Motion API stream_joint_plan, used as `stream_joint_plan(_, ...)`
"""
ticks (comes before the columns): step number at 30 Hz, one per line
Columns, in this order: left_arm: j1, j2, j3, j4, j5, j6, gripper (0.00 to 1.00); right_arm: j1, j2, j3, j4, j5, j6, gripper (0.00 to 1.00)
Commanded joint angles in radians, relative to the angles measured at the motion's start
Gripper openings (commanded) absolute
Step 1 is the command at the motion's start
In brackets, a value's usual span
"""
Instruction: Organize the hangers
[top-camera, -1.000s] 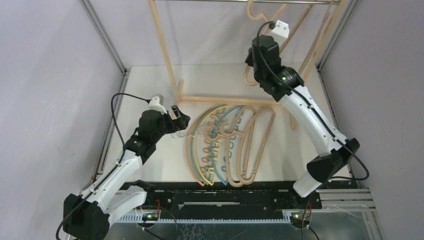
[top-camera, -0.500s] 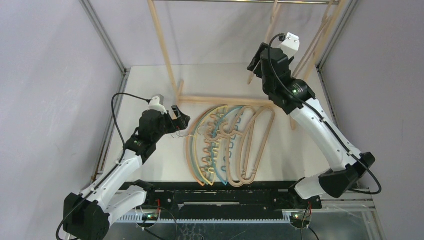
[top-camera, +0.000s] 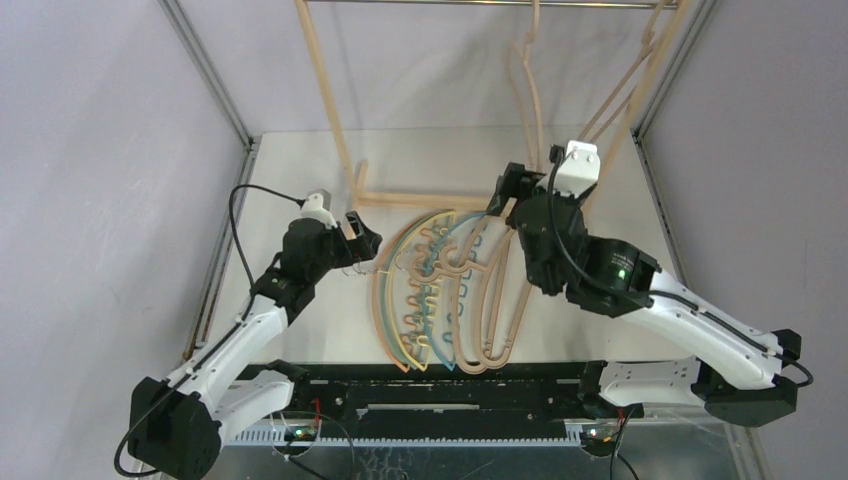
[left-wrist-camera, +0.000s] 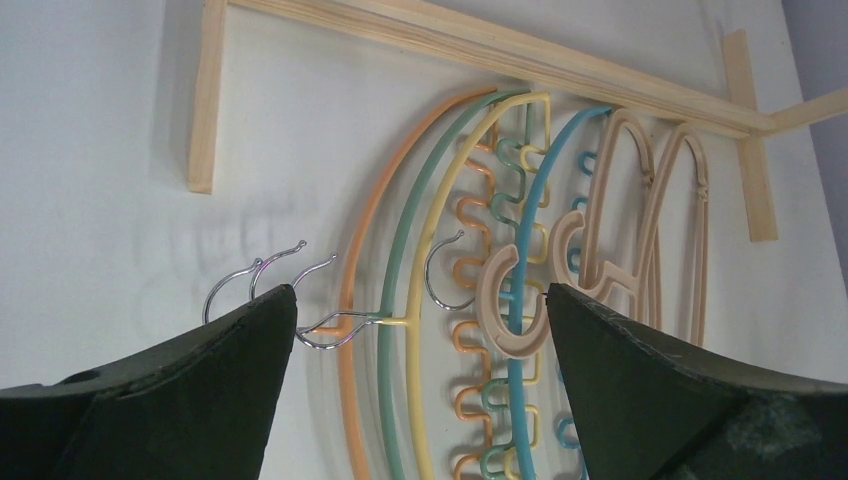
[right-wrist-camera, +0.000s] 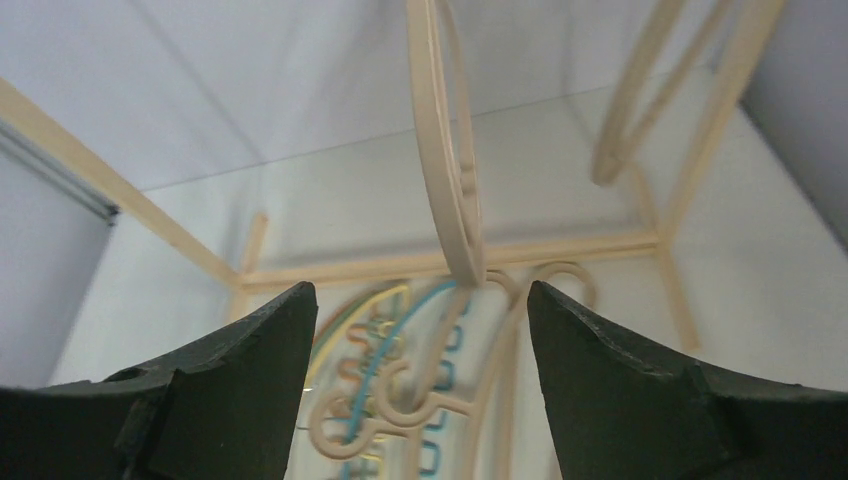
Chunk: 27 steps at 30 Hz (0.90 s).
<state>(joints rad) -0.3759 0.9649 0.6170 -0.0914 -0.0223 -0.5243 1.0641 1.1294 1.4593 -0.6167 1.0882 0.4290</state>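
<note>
I will bring my right gripper back and down next, tilting toward the table, onto the outermost wooden hanger's inner arm by its near end, as this hanger is on top.
A pile of hangers lies flat on the table: thin orange, green, yellow and teal arches with metal hooks, plus pale wooden loop hangers. Two more wooden hangers hang from the rack's bar and show edge-on in the right wrist view. My left gripper stands open over the hooks at the pile's left edge, holding nothing. My right gripper is open and empty, in front of the nearer hanging hanger and above the pile's far end.
The tall wooden A-frame rack stands at the back of the table, its base bar just behind the pile and its metal bar overhead. Metal cage posts flank the table.
My right gripper has opened and let go of the wooden hanger, which now hangs on the rack bar. The right arm has moved level toward the pile. The left arm has barely moved.
</note>
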Motion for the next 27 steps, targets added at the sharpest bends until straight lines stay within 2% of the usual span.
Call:
stream_joint_plan(1,-0.005,0.009,0.001,0.025,-0.001,0.0,0.99,0.092,-0.036,-0.019,-0.177,0.279,0.072,0.84)
stream_joint_plan(4,-0.006,0.011,0.001,0.024,0.0,0.0,0.99,0.126,-0.05,-0.016,-0.365,0.304,0.23,0.85)
stream_joint_plan(7,-0.006,0.008,0.001,0.022,-0.005,0.001,0.99,0.13,-0.06,-0.019,-0.544,0.254,0.405,0.85)
stream_joint_plan(9,-0.006,0.012,0.001,0.023,-0.008,0.001,0.99,0.129,-0.067,-0.04,-0.589,0.213,0.442,0.85)
stream_joint_plan(16,-0.006,0.038,0.006,0.032,-0.003,0.0,1.0,0.173,-0.059,-0.17,-0.558,0.016,0.448,0.8)
stream_joint_plan(20,-0.006,0.041,0.005,0.038,-0.004,-0.003,0.99,0.224,0.043,-0.235,-0.532,-0.1,0.529,0.79)
stream_joint_plan(24,-0.005,0.039,0.004,0.039,0.001,-0.007,1.0,0.256,0.166,-0.308,-0.433,-0.193,0.555,0.79)
stream_joint_plan(27,-0.006,0.033,0.0,0.041,0.004,-0.012,1.0,0.253,0.263,-0.357,-0.374,-0.258,0.589,0.72)
